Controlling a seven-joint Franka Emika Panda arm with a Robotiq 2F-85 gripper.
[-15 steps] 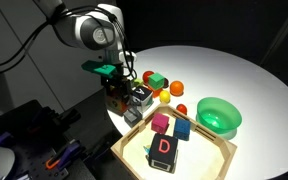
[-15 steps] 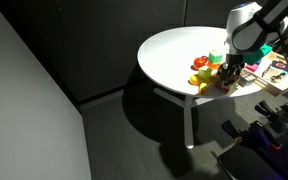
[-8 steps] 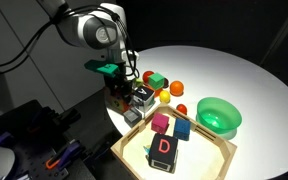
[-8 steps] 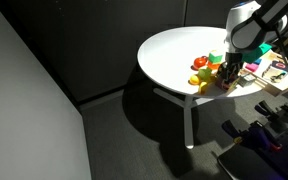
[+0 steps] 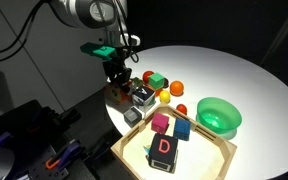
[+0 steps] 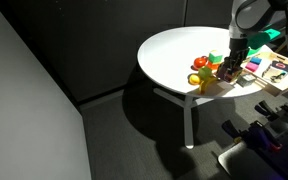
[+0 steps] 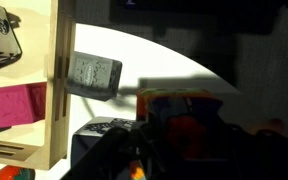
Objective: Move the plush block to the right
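Observation:
I will next carry the plush block past the wooden tray's rim and over the bare floor (image 7: 36, 32) beside the "D" block, and release it there, where there is open room.
The plush block (image 7: 184, 112), soft with orange edges and a shadowed face with a red mark, fills the space between my jaws in the wrist view. In an exterior view it shows as an orange lump (image 5: 118, 91) under the gripper (image 5: 118, 84), just above the left edge of the white round table (image 5: 229, 70). The gripper (image 7: 184, 140) is shut on the block, its dark fingers on either side. From the far side the gripper (image 6: 231, 62) hangs over the toy cluster, and the block shows there as a dark reddish-brown shape between the fingers.
A black-and-white block (image 5: 141, 97) sits right beside the gripper. Green block (image 5: 156, 79), orange ball (image 5: 177, 88) and green bowl (image 5: 219, 116) lie further in. The wooden tray (image 5: 220, 160) holds a red "D" block (image 5: 163, 149), a pink block (image 5: 160, 123) and a blue one (image 5: 182, 129).
The jaws have closed on the plush block, and the arm has risen, lifting the block a little off the table.

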